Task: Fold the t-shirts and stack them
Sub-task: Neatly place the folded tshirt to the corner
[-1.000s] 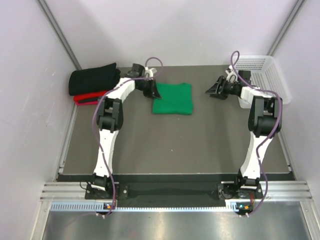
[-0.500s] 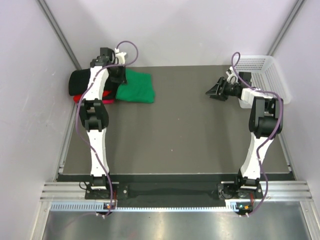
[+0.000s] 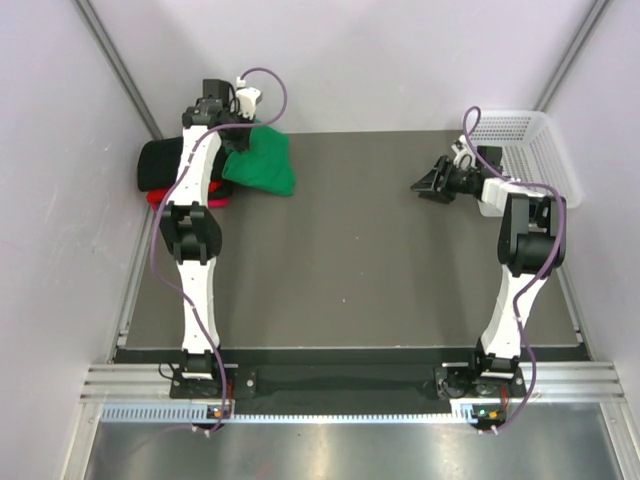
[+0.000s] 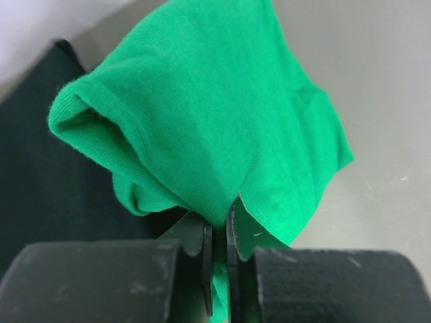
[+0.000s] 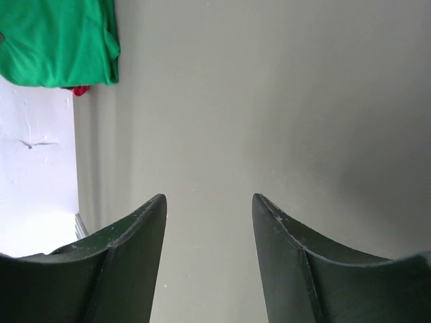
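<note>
The left gripper moves to the left in the top view over the black t-shirt (image 3: 160, 162) next and releases, because the green t-shirt (image 3: 262, 165) hangs mostly beside the stack.
The folded bright green t-shirt (image 3: 262, 165) hangs bunched from my left gripper (image 3: 236, 138) at the far left of the table; in the left wrist view the gripper (image 4: 219, 214) is shut on the green cloth (image 4: 222, 121). The black t-shirt (image 3: 160, 162) lies folded at the far left on top of the red t-shirt (image 3: 165, 196), whose edge shows below it. The black shirt also shows in the left wrist view (image 4: 47, 182), under the green one. My right gripper (image 3: 422, 183) is open and empty above the table (image 5: 209, 202). The green shirt shows far off in the right wrist view (image 5: 57, 40).
A white mesh basket (image 3: 540, 150) stands at the far right corner behind my right arm. Grey walls close in the table on the left, right and back. The dark table top (image 3: 350, 270) stretches between the arms.
My left gripper has carried the green t-shirt from the table's middle back to the far left, up beside the black and red stack. The right arm has not moved.
</note>
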Available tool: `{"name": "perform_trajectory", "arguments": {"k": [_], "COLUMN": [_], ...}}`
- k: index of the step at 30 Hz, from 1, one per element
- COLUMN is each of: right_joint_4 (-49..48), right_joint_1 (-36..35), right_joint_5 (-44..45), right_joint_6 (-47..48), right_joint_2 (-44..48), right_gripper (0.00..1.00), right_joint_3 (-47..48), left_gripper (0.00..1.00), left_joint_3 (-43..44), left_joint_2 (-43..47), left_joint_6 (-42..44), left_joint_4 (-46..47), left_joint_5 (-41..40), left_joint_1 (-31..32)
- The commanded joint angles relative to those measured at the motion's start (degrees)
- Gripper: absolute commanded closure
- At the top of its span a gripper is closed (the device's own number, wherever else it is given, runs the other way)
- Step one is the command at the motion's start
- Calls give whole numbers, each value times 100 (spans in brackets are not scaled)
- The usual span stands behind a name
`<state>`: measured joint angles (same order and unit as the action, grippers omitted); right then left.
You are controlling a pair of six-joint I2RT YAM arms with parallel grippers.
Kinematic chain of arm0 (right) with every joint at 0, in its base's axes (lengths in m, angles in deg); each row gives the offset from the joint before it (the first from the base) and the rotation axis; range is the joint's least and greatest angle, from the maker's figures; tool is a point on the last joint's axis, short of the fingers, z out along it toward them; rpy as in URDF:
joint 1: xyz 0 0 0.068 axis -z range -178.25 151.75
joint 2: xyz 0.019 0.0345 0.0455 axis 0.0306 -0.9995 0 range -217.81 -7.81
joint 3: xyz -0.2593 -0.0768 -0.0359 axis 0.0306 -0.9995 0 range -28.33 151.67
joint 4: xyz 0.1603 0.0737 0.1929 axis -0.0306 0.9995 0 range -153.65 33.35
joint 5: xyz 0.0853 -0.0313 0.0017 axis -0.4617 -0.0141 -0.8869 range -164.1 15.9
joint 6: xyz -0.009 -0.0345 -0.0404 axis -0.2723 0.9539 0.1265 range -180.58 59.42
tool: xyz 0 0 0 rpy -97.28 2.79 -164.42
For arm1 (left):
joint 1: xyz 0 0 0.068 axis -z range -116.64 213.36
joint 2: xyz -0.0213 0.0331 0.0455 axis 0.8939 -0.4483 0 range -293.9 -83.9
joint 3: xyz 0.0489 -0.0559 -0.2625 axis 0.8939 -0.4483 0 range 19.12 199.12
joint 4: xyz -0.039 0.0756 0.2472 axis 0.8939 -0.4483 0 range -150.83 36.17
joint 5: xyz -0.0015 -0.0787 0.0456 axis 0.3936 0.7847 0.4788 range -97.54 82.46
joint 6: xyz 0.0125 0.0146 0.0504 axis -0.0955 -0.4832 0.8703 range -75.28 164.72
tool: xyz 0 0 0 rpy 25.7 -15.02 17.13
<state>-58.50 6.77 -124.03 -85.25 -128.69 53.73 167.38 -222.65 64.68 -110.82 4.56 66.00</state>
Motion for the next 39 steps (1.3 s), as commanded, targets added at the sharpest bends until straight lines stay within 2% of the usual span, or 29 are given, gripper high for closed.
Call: {"name": "perform_trajectory", "arguments": {"k": [1,21,32,39], "right_joint_4": [-391,-471,-734,-857], "right_joint_1": [-9,-71,-89,-89], "right_joint_5": [-131,-78,-78,-78], "right_joint_6": [-38,-100,-153,-258], "right_joint_2": [240,223,188,144], "right_gripper": [46,46,46,46], "right_joint_3": [-23,-173,-208,-226], "left_gripper": [100,100,100,100], "left_joint_3": [431,308,220,211], "left_joint_2": [823,1914,1659,1203], "left_joint_6": [245,920,1597,2064], "left_joint_4": [399,224,-57,-58], "left_joint_5": [-260,-761,-990,-1569], "left_joint_1": [71,123,-413,-553]}}
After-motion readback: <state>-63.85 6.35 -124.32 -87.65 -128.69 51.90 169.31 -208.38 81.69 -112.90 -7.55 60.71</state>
